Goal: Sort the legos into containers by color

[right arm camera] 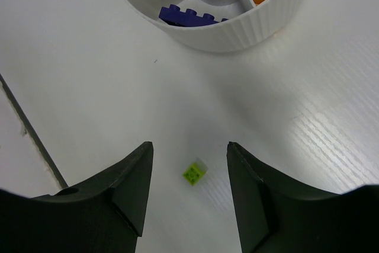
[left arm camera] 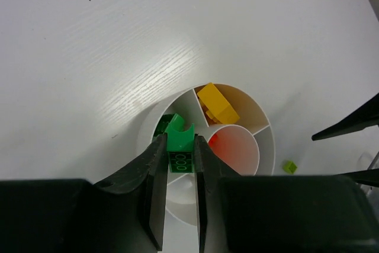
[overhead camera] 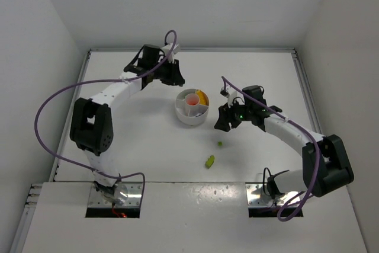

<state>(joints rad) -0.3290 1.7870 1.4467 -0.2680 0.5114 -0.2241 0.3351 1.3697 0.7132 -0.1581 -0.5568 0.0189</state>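
Note:
Next, my left gripper lowers its green brick and moves it slightly toward the dish, over the wedge inside the dish's rim [overhead camera: 185,93].
The round white dish [overhead camera: 185,115] stands mid-table. My left gripper [overhead camera: 176,79] is shut on a green brick [left arm camera: 180,146] and holds it above the dish's rim [left arm camera: 260,111], over a wedge with another green brick [left arm camera: 161,125]. A yellow-orange brick [left arm camera: 217,103] lies in a neighbouring wedge and a red-orange bit [left arm camera: 214,141] in the centre well. My right gripper [right arm camera: 189,145] is open above a tiny lime brick [right arm camera: 195,173] on the table, beside the dish [right arm camera: 237,34]. A dark purple brick [right arm camera: 189,16] lies in a near wedge.
A second, longer lime brick [overhead camera: 210,161] lies on the table nearer the arm bases, below the small lime one [overhead camera: 219,143]. White walls close in the table at the back and both sides. The right gripper's fingers [left arm camera: 349,125] show dark at the left wrist view's edge.

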